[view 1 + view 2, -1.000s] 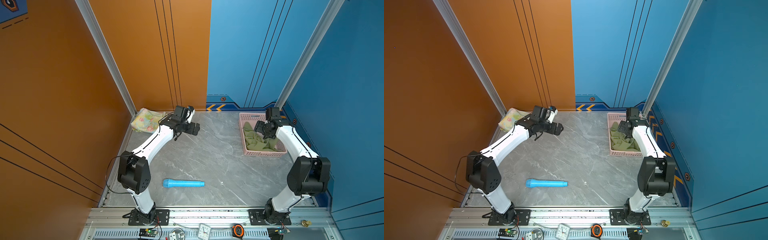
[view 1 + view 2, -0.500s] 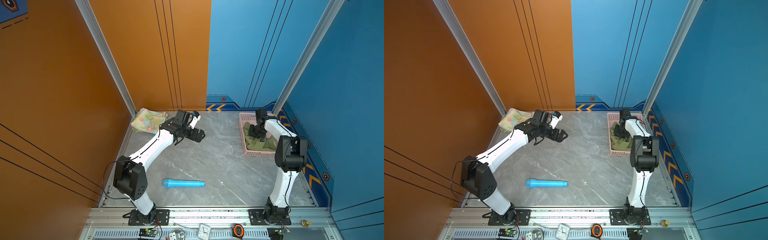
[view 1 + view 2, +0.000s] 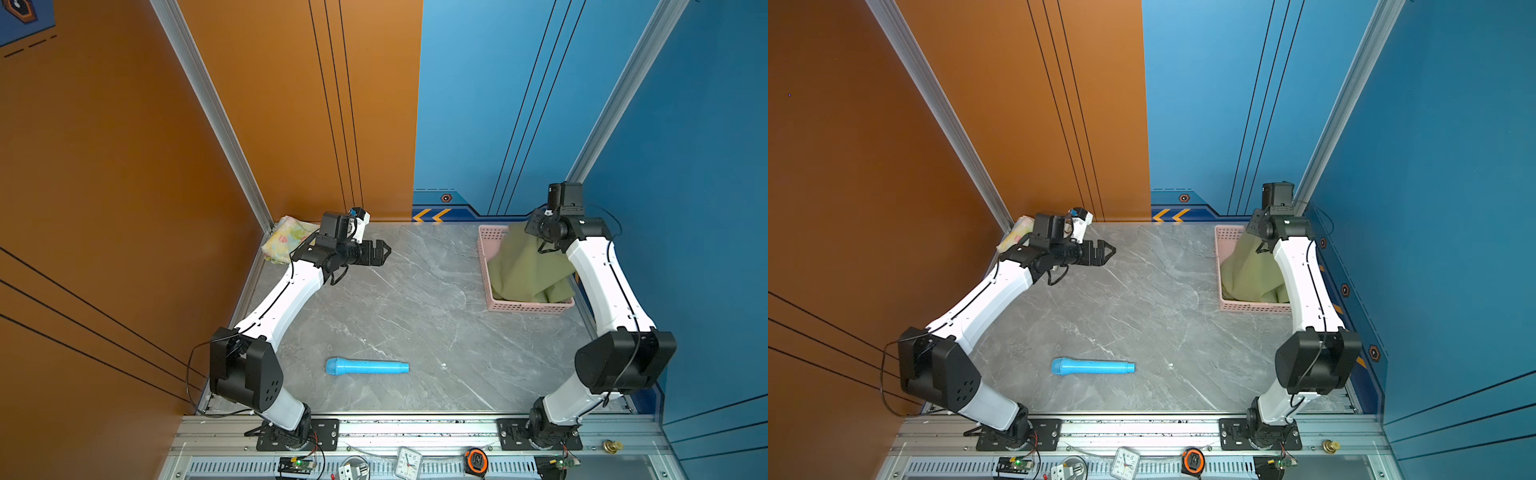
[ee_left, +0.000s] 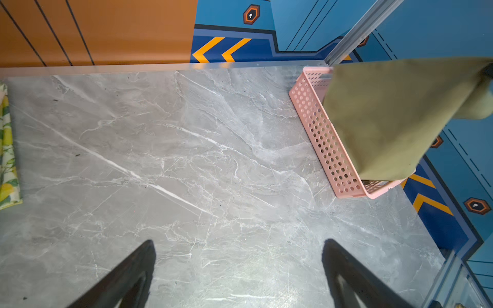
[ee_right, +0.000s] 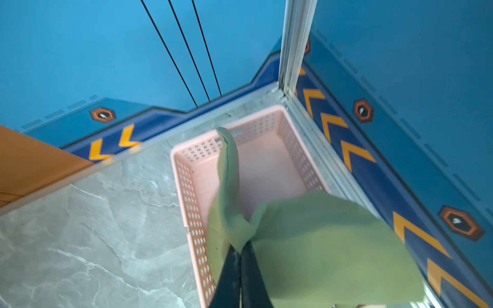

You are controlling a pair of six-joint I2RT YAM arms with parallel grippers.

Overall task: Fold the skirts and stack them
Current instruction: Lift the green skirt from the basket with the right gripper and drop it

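I should next lift the olive green skirt clear, swing it over and let go of the skirt's corner, because bare marble lies beyond the basket's rim from my right gripper, toward my left gripper.
An olive green skirt [image 3: 523, 266] [image 3: 1250, 270] hangs half out of the pink basket [image 3: 484, 257] at the back right. My right gripper [image 5: 241, 246] is shut on a bunched upper corner of it, and the lower part still rests in the basket. A folded pastel skirt with pink flowers [image 3: 286, 239] [image 3: 1019, 230] lies in the back left corner. The left wrist view shows a lemon-print skirt [image 4: 6, 149] there. My left gripper [image 3: 384, 251] [image 4: 240, 242] stands open and empty above the table, beside that pile.
A blue cylinder [image 3: 365, 367] [image 3: 1092, 367] lies on the grey marble table near the front. Orange and blue walls close in the back and sides. The basket [image 5: 192, 192] sits tight in the back right corner. A clock [image 3: 407, 461] and tape measure [image 3: 476, 460] sit on the front rail.
My right gripper shut on the olive skirt inside the basket and rose, pulling the cloth up out of it. My left gripper stayed open and shifted slightly left, away from the table's middle.
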